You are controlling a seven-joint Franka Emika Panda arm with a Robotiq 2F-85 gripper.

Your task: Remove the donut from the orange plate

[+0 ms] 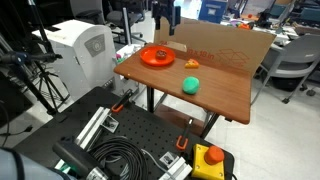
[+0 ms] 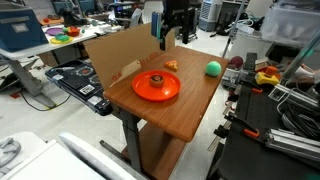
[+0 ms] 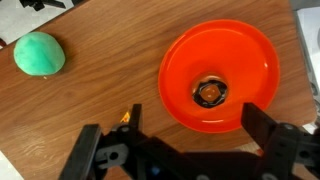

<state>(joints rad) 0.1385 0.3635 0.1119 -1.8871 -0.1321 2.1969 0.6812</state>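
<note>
My gripper moves down toward the plate's middle next until its open fingers stand astride the donut (image 1: pixel 161 54) (image 3: pixel 210 92), because it still hangs high above that ring.
The donut (image 3: pixel 210 92) is a small dark ring at the middle of the orange plate (image 3: pixel 185 70); it also shows in both exterior views (image 1: pixel 156 54) (image 2: pixel 155 81). The plate (image 1: pixel 148 60) (image 2: pixel 140 92) lies on the wooden table. My gripper (image 3: pixel 190 130) is open and empty, high above the plate's near rim; its two black fingers frame the plate in the wrist view. In both exterior views the gripper (image 1: pixel 164 20) (image 2: pixel 168 35) hangs well above the table.
A green ball (image 3: pixel 39 53) (image 1: pixel 190 85) (image 2: pixel 213 68) lies on the table apart from the plate. A small yellow piece (image 1: pixel 191 64) (image 2: pixel 172 65) lies beside it. A cardboard wall (image 1: pixel 225 45) (image 2: pixel 115 50) stands along the table's back edge.
</note>
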